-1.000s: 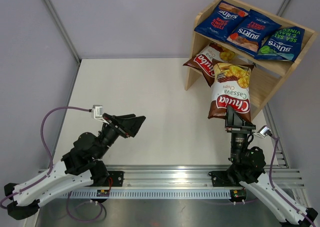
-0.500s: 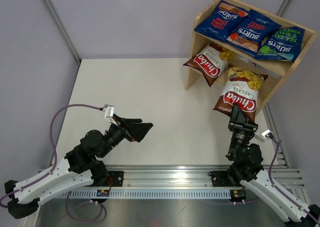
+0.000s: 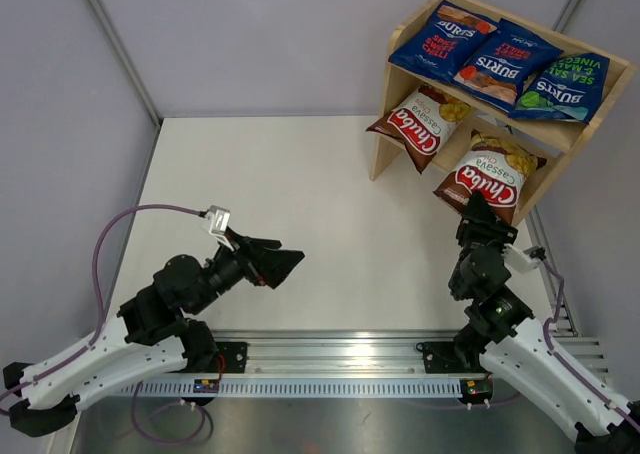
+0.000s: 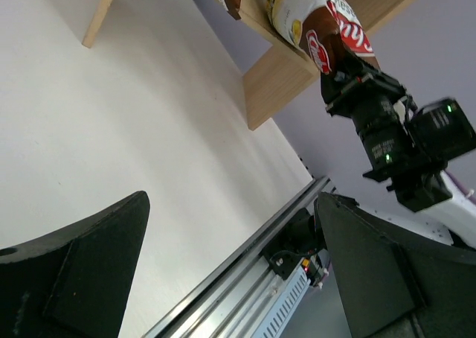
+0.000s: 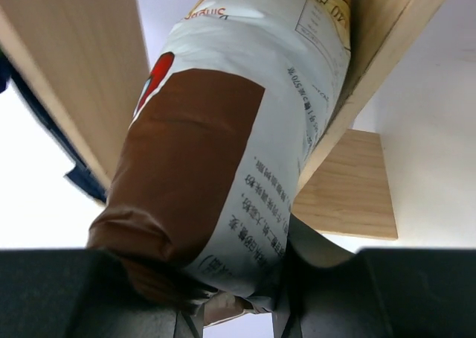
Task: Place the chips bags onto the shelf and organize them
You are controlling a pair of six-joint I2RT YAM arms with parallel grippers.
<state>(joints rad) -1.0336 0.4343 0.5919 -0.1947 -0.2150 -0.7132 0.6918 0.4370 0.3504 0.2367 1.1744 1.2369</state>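
Observation:
The second Chuba bag still sticks out past the shelf's lower level. My right gripper should push outward first to get the bag deeper under the shelf's top level.
The wooden shelf (image 3: 575, 134) stands at the back right. Three blue Burts bags lie on its top tier: two red-accented (image 3: 443, 36) (image 3: 505, 62) and one green (image 3: 562, 86). One Chuba bag (image 3: 418, 124) lies on the lower tier at the left, sticking out. My right gripper (image 3: 478, 214) is shut on the bottom edge of the second Chuba bag (image 3: 490, 174), whose upper part rests in the lower tier. In the right wrist view that bag (image 5: 238, 129) fills the frame between the shelf boards (image 5: 74, 77). My left gripper (image 3: 290, 259) is open and empty above the table's front left.
The white table top (image 3: 290, 194) spreads left of the shelf. An aluminium rail (image 3: 330, 354) runs along the near edge. Grey walls close the back and sides. The left wrist view shows the right arm (image 4: 387, 137) at the shelf.
My right gripper has pushed the second Chuba bag back, from hanging in front of the shelf into the lower tier. My left gripper has shifted slightly right.

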